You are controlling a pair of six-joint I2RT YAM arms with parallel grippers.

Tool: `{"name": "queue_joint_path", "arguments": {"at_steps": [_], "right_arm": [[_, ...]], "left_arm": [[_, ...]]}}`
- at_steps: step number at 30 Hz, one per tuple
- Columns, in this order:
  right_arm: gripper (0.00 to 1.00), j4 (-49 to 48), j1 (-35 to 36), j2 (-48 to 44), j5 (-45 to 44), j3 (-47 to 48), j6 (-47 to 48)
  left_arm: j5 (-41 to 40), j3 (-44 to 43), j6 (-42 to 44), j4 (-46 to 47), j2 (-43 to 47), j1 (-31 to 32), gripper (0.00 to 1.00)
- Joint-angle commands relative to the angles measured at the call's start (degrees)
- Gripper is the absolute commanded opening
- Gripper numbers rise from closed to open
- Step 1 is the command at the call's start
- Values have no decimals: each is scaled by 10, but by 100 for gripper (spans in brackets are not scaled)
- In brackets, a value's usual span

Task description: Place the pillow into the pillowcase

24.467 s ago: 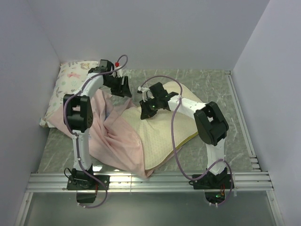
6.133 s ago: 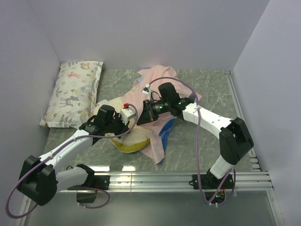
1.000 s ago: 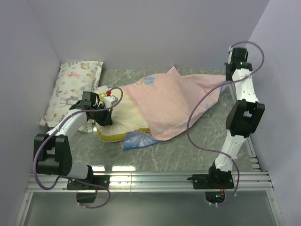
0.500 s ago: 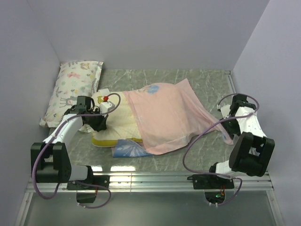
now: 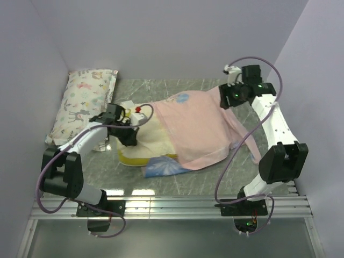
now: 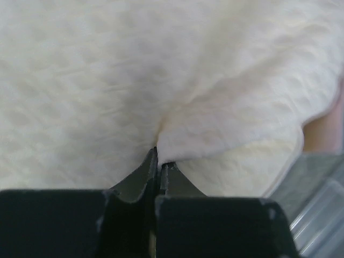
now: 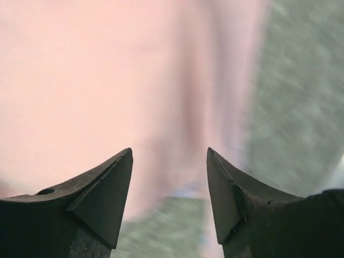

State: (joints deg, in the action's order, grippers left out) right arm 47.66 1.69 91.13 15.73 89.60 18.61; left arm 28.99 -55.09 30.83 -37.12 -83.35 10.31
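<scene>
This end of the pillow is bare. My left gripper will next push toward the pillowcase's open edge (image 5: 168,131), to the gripper's right in the top view, and release the fold of the pillow.
The cream dimpled pillow (image 5: 144,141) with its yellow side band lies at mid-table, its right part inside the pale pink pillowcase (image 5: 201,126); a blue flap of the case (image 5: 164,167) sticks out at the front. My left gripper (image 5: 131,141) is shut on a pinched fold of the pillow (image 6: 161,80) at its bare left end, the left gripper (image 6: 159,157) showing no gap. My right gripper (image 5: 224,99) hovers open over the case's far right corner. In the right wrist view the right gripper (image 7: 169,153) holds nothing, with pink pillowcase (image 7: 107,80) blurred below it.
A smaller white pillow with an animal-and-flower print (image 5: 86,105) lies against the back left wall. Walls close in the left, back and right sides. A metal rail (image 5: 172,204) runs along the near edge. Green marbled table (image 7: 301,80) shows right of the case.
My right gripper has opened and let go of the pillowcase, then swung from the right side to above the case's far right corner. The left gripper, still shut, shifted the pillow slightly right.
</scene>
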Motion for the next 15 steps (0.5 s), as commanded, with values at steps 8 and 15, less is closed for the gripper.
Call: {"name": "queue_joint_path", "arguments": {"at_steps": [8, 15], "right_arm": [[64, 47, 57, 96, -111, 2, -104], [63, -6, 82, 242, -98, 11, -90]], "left_arm": [[85, -14, -291, 169, -1, 223, 10], [16, -15, -179, 102, 5, 264, 25]]}}
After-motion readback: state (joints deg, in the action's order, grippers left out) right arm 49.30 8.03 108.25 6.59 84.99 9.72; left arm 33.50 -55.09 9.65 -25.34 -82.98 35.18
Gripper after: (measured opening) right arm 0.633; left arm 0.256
